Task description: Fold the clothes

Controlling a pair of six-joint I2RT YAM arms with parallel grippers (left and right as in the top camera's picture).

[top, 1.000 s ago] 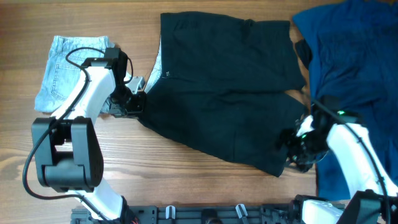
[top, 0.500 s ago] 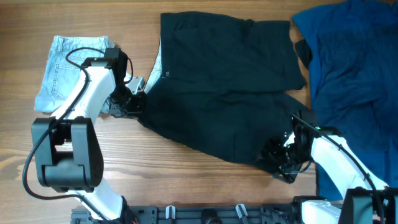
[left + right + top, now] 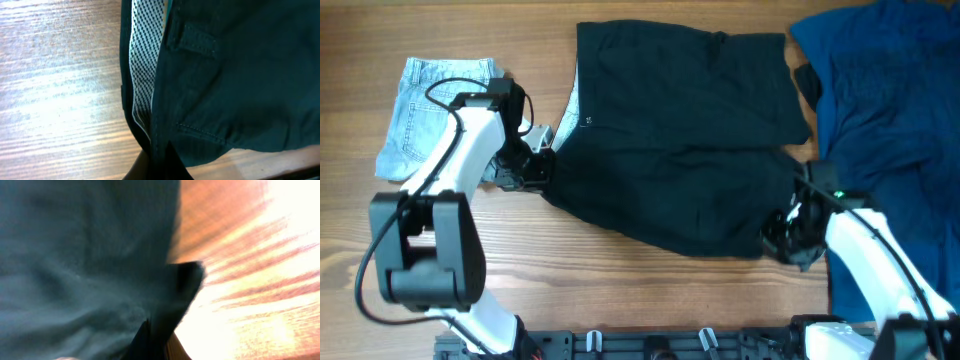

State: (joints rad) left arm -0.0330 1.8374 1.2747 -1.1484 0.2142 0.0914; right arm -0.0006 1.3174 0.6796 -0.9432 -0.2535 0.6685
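I next raise my left gripper, swing it outward and lower it to release the held edge a short way outward of where it is now, well short of where the garment's far edge (image 3: pixel 585 32) now lies.
The black shorts (image 3: pixel 680 130) lie spread across the middle of the table, one of the clothes in view. My left gripper (image 3: pixel 542 168) is shut on their left waistband corner. In the left wrist view, the waistband (image 3: pixel 200 42) with its belt loop and dotted lining runs down into my left gripper (image 3: pixel 157 167), which pinches the fabric. My right gripper (image 3: pixel 785 235) is shut on the shorts' lower right leg corner. The right wrist view is blurred, with dark cloth (image 3: pixel 75 255) caught in my right gripper (image 3: pixel 156 342).
Small light-blue denim shorts (image 3: pixel 430 110) lie folded at the far left, behind my left arm. A big royal-blue garment (image 3: pixel 880 120) covers the right side, partly under my right arm. Bare wood (image 3: pixel 620 290) runs along the front edge.
My right gripper has moved left to the shorts' lower right corner, shut on it, then drawn it up and right. The left gripper has stayed shut in place.
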